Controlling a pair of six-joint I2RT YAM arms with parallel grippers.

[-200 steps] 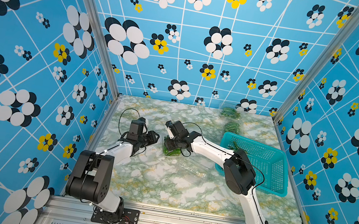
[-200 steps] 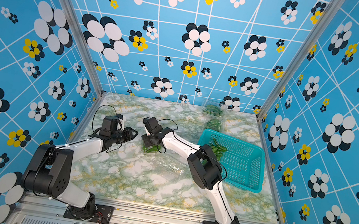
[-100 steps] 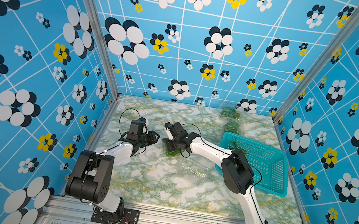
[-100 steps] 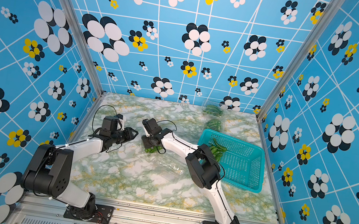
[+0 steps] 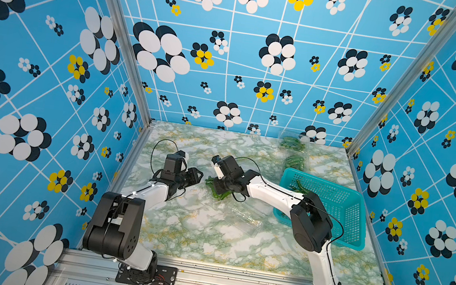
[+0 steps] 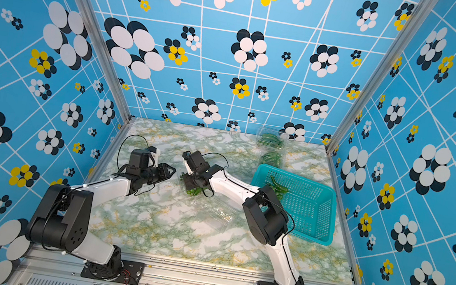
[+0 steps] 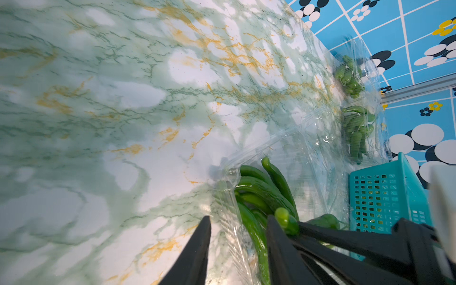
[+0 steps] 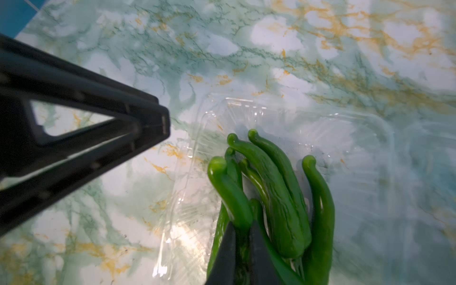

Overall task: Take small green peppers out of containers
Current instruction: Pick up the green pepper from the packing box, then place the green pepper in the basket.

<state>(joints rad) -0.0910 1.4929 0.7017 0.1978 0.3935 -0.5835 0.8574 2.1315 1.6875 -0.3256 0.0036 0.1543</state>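
The teal basket [image 5: 302, 187] is on the side away from my left gripper, so my right gripper will next lift up and over it and release the pepper where others lie.
A bunch of small green peppers [image 5: 220, 194] [image 6: 195, 191] lies in an open clear container [image 8: 345, 128] on the marble table. My right gripper [image 8: 243, 227] reaches down into the bunch and is shut on one small green pepper [image 8: 229, 195]. Just left of the bunch, my left gripper [image 5: 200, 175] [image 7: 238, 219] has its jaws apart. The container's thin rim [image 7: 232, 197] lies between them in the left wrist view. An empty container [image 5: 246, 218] lies nearer the front. Two closed containers [image 5: 292, 143] [image 5: 294, 161] with peppers stand at the back.
A teal perforated basket [image 5: 342, 209] sits to the right of the right arm, with a few peppers [image 5: 301, 188] in its far corner. Blue patterned walls close in the table on three sides.
The right gripper's jaws have closed onto a pepper in the bunch, and its arm has shifted slightly. The left arm has not moved.
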